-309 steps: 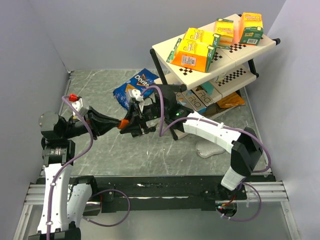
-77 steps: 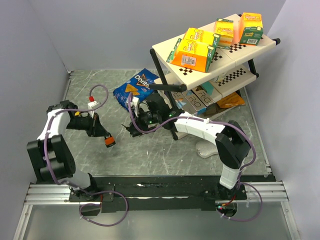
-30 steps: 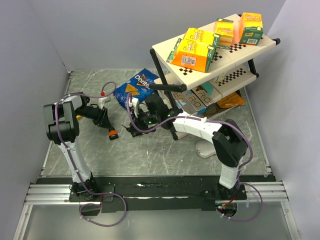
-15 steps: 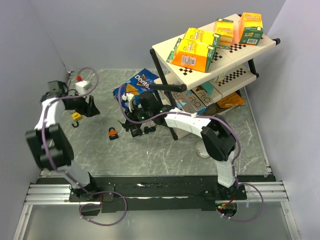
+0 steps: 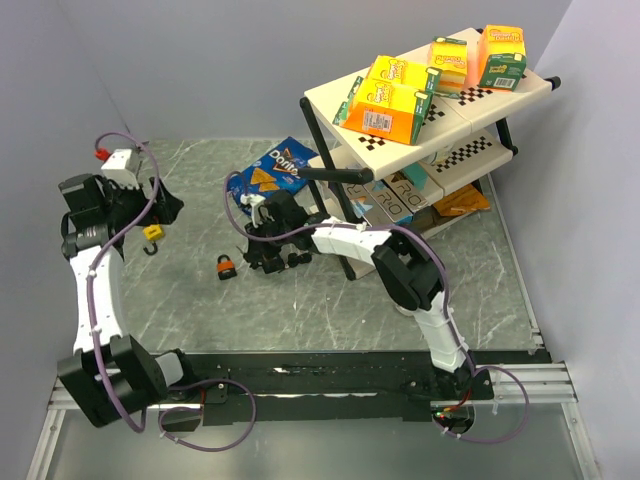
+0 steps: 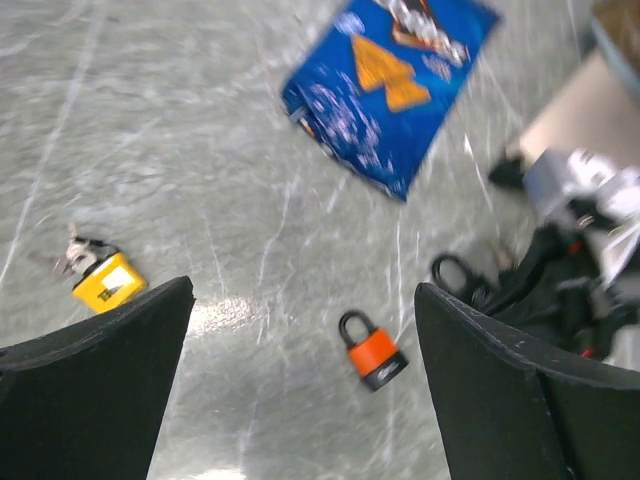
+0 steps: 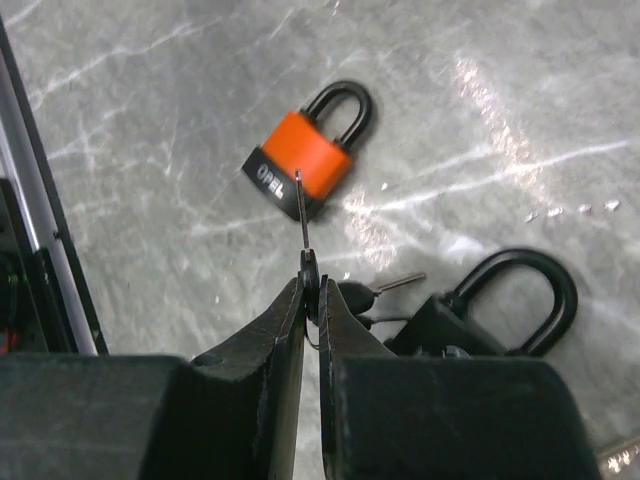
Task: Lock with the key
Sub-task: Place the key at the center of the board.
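My right gripper lowers toward the table (image 5: pixel 241 273) (image 7: pixel 285 234) beside the orange padlock's black base next to free the thin key, which is still held above the marble.
An orange padlock (image 5: pixel 227 266) (image 6: pixel 372 352) (image 7: pixel 300 160) lies flat on the marble table, its shackle toward the back. My right gripper (image 5: pixel 260 252) (image 7: pixel 311 290) is shut on a thin key (image 7: pixel 302 212), held just above the table. The key blade points at the padlock's black base, and I cannot tell whether it touches. My left gripper (image 5: pixel 163 206) (image 6: pixel 302 300) hangs wide open and empty, up and to the left of the padlock.
A yellow padlock (image 5: pixel 152 234) (image 6: pixel 108 283) lies at the left. A black padlock (image 7: pixel 490 305) with spare keys (image 7: pixel 385 290) sits under the right gripper. A blue Doritos bag (image 5: pixel 270 175) (image 6: pixel 390 85) lies behind. A two-tier shelf (image 5: pixel 430 110) with boxes stands at the back right.
My left gripper opened, let go of the orange padlock and drew back up and to the left. The padlock now lies on the table. The right gripper stayed shut on the key.
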Available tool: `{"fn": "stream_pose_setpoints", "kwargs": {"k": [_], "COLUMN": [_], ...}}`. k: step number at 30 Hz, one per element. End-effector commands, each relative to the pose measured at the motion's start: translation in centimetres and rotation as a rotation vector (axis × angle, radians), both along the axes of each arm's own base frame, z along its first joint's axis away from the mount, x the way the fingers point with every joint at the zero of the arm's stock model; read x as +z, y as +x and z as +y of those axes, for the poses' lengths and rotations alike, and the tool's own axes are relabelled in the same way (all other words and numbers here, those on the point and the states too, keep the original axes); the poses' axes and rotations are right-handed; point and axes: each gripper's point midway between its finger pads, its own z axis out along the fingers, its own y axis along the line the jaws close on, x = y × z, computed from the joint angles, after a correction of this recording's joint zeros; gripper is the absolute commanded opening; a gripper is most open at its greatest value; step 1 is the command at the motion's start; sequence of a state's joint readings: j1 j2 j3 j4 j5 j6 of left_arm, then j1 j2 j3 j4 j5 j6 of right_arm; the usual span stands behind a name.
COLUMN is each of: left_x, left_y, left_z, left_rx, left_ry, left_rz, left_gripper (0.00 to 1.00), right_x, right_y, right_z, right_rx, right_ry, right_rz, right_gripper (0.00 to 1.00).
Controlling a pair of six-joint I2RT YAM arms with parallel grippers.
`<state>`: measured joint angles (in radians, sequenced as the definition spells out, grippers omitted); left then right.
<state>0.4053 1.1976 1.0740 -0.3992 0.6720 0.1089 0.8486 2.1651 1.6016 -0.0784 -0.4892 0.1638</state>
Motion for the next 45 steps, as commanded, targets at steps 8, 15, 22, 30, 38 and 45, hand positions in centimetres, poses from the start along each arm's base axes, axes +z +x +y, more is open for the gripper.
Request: {"fn": "stream_pose_setpoints", "kwargs": {"k": [8, 15, 22, 30, 38, 45], "left_x": [1.7, -0.5, -2.9, -5.8, -8.8, -12.8], "left_y": [0.5, 0.4, 0.5, 1.8, 5.1, 6.9], "left_z": [1.0, 1.8, 3.6, 6.1, 9.5, 12.5], "left_rx": [0.141, 0.18, 0.252, 0.34, 0.469, 0.593], "left_ry": [-0.129, -0.118, -0.068, -0.048, -0.033, -0.009], "left_rz": [0.054, 0.123, 0.212, 0.351, 0.427, 0.529], "left_gripper": [0.96, 0.96, 0.96, 0.96, 0.99, 0.82], "right_x": [-0.5, -0.7, -1.0, 0.4, 3.5, 7.6], "right_y": [1.2, 1.5, 1.3, 1.2, 1.4, 1.0], "right_z": [2.5, 3.4, 4.1, 4.9, 4.3, 3.8], "right_rx": [-0.087, -0.095, -0.095, -0.095, -0.065, 0.008], "right_ry": [0.042, 0.073, 0.09, 0.134, 0.176, 0.244], "right_rz": [0.096, 0.129, 0.166, 0.166, 0.08, -0.076], "right_gripper": [0.02, 0.02, 0.09, 0.43, 0.71, 0.83]}}
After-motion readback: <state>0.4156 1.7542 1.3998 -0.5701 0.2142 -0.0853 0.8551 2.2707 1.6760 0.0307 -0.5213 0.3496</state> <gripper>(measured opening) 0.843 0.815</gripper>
